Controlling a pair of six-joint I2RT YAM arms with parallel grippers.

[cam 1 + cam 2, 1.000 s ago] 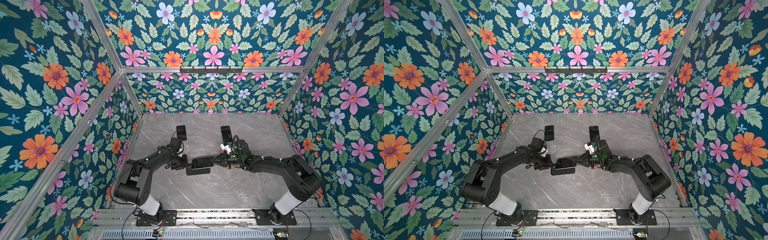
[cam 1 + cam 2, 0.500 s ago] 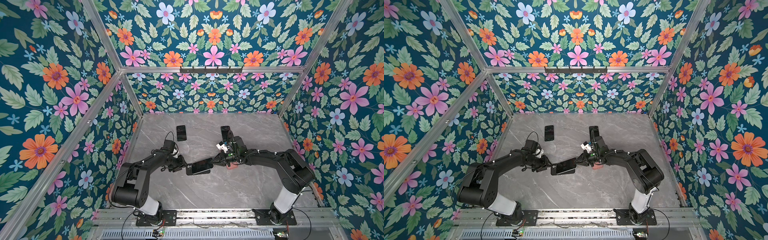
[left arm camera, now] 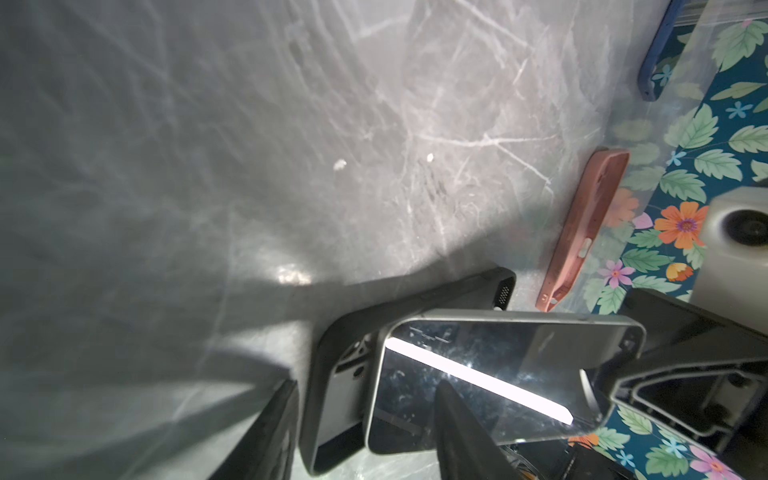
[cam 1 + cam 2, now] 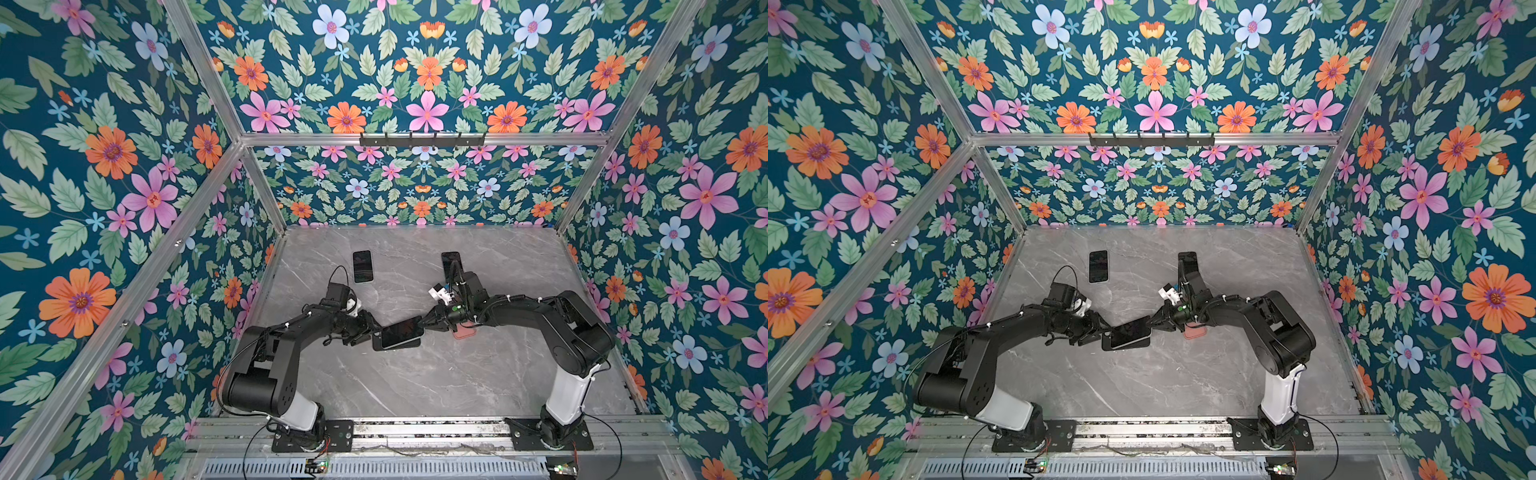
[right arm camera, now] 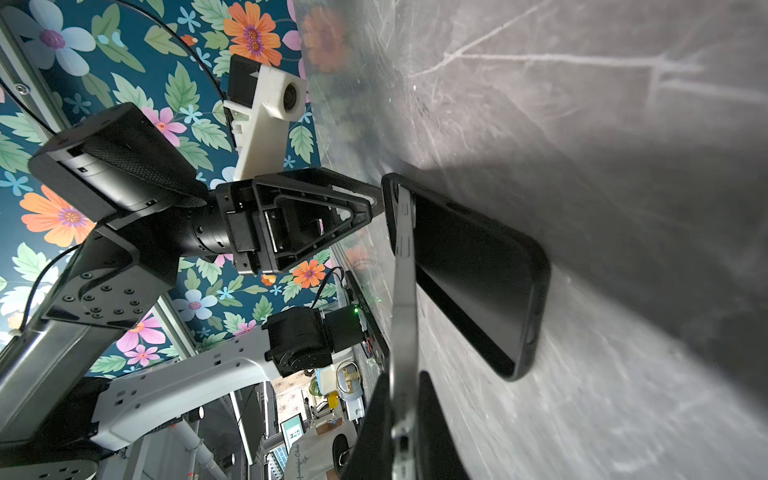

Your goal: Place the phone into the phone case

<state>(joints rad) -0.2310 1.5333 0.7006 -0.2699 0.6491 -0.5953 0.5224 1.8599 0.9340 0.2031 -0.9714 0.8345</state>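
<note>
My right gripper lowers the phone's raised end onto the case's empty end (image 4: 413, 343) (image 5: 504, 312) and releases it next, since that end of the case lies below my gripper.
The dark phone (image 4: 402, 329) is tilted, its left end down in the black phone case (image 4: 390, 345) that lies flat mid-table. My right gripper (image 4: 424, 322) is shut on the phone's raised right end; in the right wrist view the phone (image 5: 405, 291) runs edge-on from that gripper (image 5: 402, 424) to the case (image 5: 478, 274). My left gripper (image 4: 372, 332) is open at the case's left end. In the left wrist view its fingers (image 3: 270, 432) straddle the case (image 3: 332, 382) and the phone's end (image 3: 498, 365).
A second dark phone (image 4: 362, 266) lies at the back of the marble table (image 4: 415, 386). A dark blue case (image 4: 451, 262) lies behind the right arm. A pink case (image 4: 465, 333) lies partly under the right wrist and also shows in the left wrist view (image 3: 582, 220).
The left gripper's jaws have spread wider and its arm has drawn back a little to the left. The right gripper has shifted slightly left with the phone.
</note>
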